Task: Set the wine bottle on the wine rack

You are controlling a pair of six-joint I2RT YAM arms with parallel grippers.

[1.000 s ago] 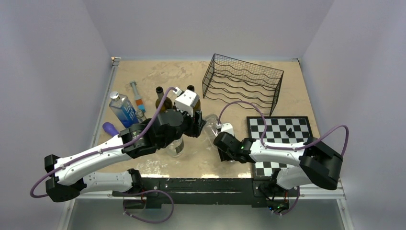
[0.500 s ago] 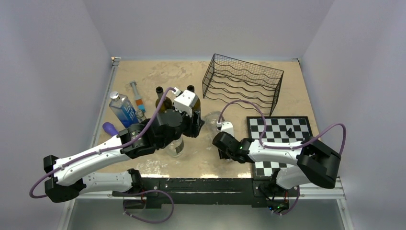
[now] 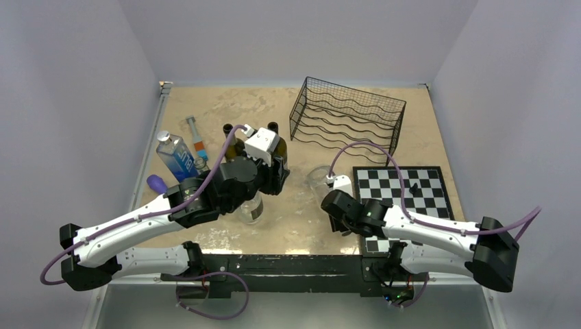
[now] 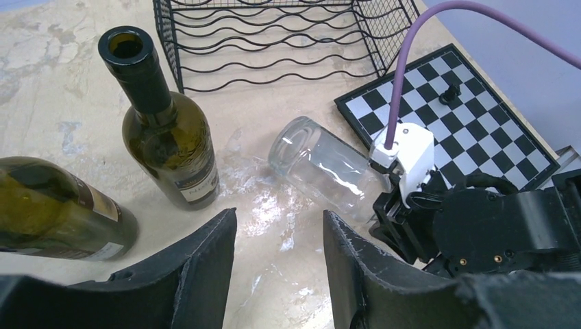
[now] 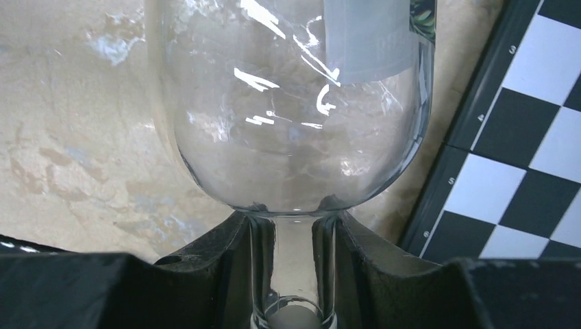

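The rack's wires are empty. My right gripper will therefore lift the bottle next, carry it outward onto the rack's end by the chessboard and let it go there.
A clear glass wine bottle [image 3: 317, 177] lies tilted on its side between the arms, base toward the wine rack [image 3: 348, 118]. My right gripper [image 5: 292, 223] is shut on its neck, the round shoulder [image 5: 288, 103] just past the fingertips. The left wrist view shows the same bottle [image 4: 322, 168] with the right gripper [image 4: 411, 205] behind it. My left gripper [image 4: 277, 223] hovers over bare tabletop with its jaws apart and nothing between them. Two dark green wine bottles [image 4: 168, 137] [image 4: 55, 209] stand to its left. The black wire rack [image 4: 274, 41] holds nothing.
A black-and-white chessboard [image 3: 404, 195] with one dark piece [image 3: 414, 186] lies right of the held bottle. A blue water bottle [image 3: 177, 156], a thin tube [image 3: 196, 140], a purple object [image 3: 159, 184] and another clear glass bottle [image 3: 252, 209] crowd the left side.
My right arm has swung its elbow out to the right and carried the clear bottle a little rightward, toward the chessboard. The left arm shifted only slightly.
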